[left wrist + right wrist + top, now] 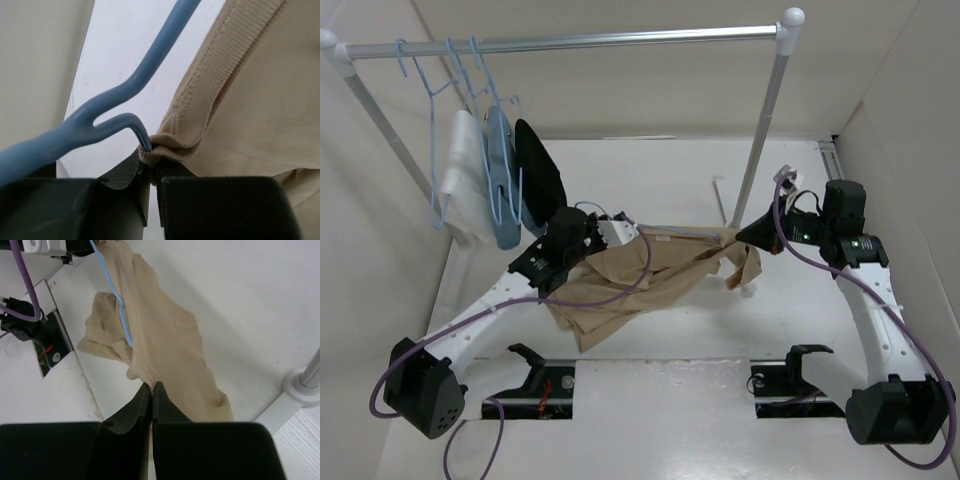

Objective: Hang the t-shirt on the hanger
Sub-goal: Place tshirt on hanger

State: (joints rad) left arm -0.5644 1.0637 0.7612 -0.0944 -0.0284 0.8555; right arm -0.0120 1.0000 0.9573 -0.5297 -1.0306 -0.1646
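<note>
The robot's right gripper will next gently move the stitched seam (725, 246) (145, 366) toward the left gripper and then let go of the seam, because the hanger is already partly inside the cloth.
The tan t-shirt (650, 275) hangs stretched between my two grippers, its bulk sagging onto the table. My left gripper (632, 233) (149, 162) is shut on the ribbed neck edge (200, 95). The light-blue wire hanger (125, 85) runs right up to that pinch, and its bent wire disappears into the fold of fabric there. My right gripper (740, 238) (152, 386) is shut on a stitched seam of the t-shirt (165, 340). In the right wrist view the hanger (122, 315) lies along the cloth, partly tucked inside it.
A clothes rail (570, 42) spans the back, its right post (760, 140) standing close behind my right gripper. At its left end hang an empty blue hanger (432, 150) and white (465, 180), light-blue (500, 195) and black (538, 180) garments. Walls close both sides.
</note>
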